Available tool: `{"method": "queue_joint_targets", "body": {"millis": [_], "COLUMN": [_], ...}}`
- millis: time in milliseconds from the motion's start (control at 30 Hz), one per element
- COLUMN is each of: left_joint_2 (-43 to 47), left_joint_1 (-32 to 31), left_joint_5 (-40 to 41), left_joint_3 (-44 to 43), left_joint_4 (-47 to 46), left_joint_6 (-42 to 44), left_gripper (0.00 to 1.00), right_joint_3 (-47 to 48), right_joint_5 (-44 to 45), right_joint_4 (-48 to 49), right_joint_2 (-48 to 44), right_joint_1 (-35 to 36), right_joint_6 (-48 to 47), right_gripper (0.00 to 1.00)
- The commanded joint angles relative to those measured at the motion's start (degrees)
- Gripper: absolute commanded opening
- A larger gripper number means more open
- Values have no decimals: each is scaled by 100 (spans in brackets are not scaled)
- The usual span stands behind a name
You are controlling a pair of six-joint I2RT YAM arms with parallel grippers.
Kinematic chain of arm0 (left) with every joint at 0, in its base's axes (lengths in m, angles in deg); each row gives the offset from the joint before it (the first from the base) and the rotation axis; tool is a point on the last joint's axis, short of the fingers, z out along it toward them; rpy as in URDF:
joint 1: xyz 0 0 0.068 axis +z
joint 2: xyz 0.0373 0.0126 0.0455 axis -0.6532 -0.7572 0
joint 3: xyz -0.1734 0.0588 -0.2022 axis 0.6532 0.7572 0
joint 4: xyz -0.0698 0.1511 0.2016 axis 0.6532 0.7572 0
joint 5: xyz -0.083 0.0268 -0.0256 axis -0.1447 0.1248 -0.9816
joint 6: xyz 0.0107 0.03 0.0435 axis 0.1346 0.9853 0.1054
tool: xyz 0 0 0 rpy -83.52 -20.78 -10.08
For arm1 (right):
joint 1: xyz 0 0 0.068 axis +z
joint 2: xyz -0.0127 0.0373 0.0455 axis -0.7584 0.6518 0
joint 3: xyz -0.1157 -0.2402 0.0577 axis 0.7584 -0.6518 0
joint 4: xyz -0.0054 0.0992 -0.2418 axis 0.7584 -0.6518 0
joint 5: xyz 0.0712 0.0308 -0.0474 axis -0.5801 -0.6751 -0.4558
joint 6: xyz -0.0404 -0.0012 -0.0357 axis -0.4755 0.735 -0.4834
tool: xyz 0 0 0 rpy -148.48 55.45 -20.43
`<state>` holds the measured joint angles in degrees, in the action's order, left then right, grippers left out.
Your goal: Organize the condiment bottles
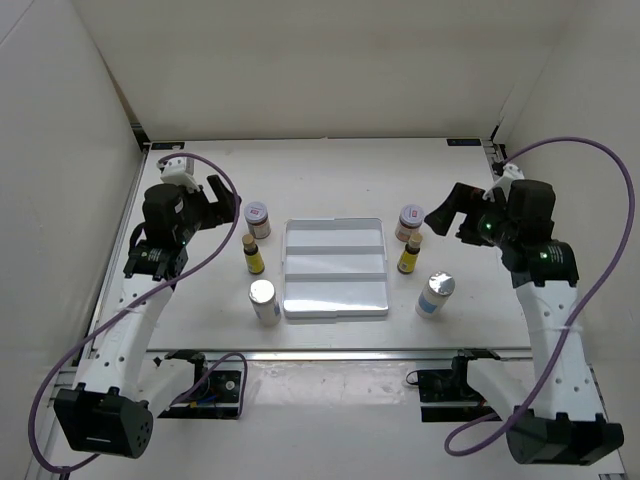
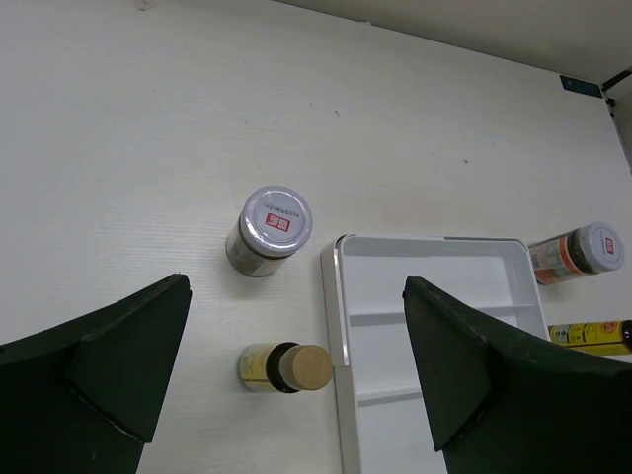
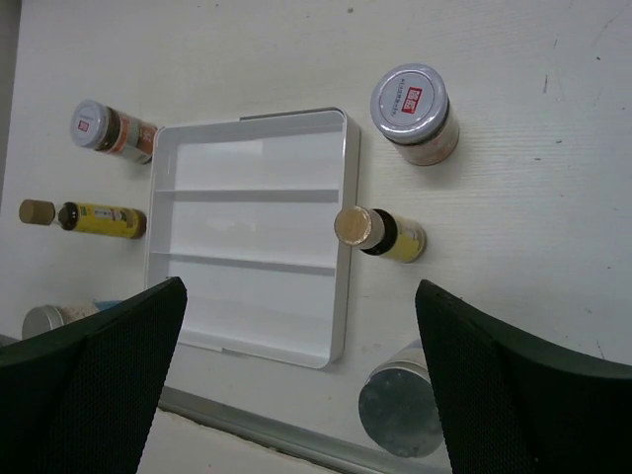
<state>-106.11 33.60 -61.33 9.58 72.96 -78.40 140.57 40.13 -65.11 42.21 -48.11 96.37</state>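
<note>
My right gripper moves back and down next and its fingers close around the silver cap [image 1: 441,283], as the cylinder below it stands outside the empty tray [image 1: 334,290].
Six condiment bottles stand on the table around an empty white divided tray [image 1: 334,290]. Left of it are a red-marked jar [image 1: 257,218], a slim yellow bottle [image 1: 254,254] and a silver-capped white cylinder [image 1: 264,301]. Right of it are a jar [image 1: 410,222], a yellow bottle [image 1: 409,256] and a cylinder [image 1: 435,295]. My left gripper [image 1: 222,200] is open and empty, held above the left jar [image 2: 270,230] and yellow bottle [image 2: 286,367]. My right gripper [image 1: 445,215] is open and empty above the right jar [image 3: 415,114], yellow bottle [image 3: 380,233] and cylinder [image 3: 400,410].
The tray's rim [image 2: 336,316] has three long compartments and lies close beside both yellow bottles. White walls enclose the table on the left, back and right. A metal rail [image 1: 340,352] runs along the near edge.
</note>
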Motion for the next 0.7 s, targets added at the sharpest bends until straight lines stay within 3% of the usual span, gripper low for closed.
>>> {"method": "queue_joint_targets", "body": {"millis": [0, 100, 333, 533, 667], "left_joint_2": [-31, 30, 31, 31, 31], "left_joint_1": [32, 32, 32, 32, 32], "left_joint_5": [52, -10, -10, 95, 157], "left_joint_3": [-142, -63, 8, 8, 61], "left_joint_4": [166, 114, 166, 166, 166], "left_joint_6": [-134, -125, -327, -389, -389], "left_gripper": [100, 100, 100, 100, 100], "right_joint_3": [-21, 101, 479, 551, 313], "right_joint_5": [640, 1125, 933, 2352, 2323], "right_joint_4": [-282, -678, -1320, -1997, -2269], "right_joint_2": [-367, -219, -86, -165, -70], "right_joint_1": [90, 90, 90, 502, 503], "right_joint_6": [137, 261, 208, 402, 471], "right_gripper": [100, 100, 100, 100, 100]}}
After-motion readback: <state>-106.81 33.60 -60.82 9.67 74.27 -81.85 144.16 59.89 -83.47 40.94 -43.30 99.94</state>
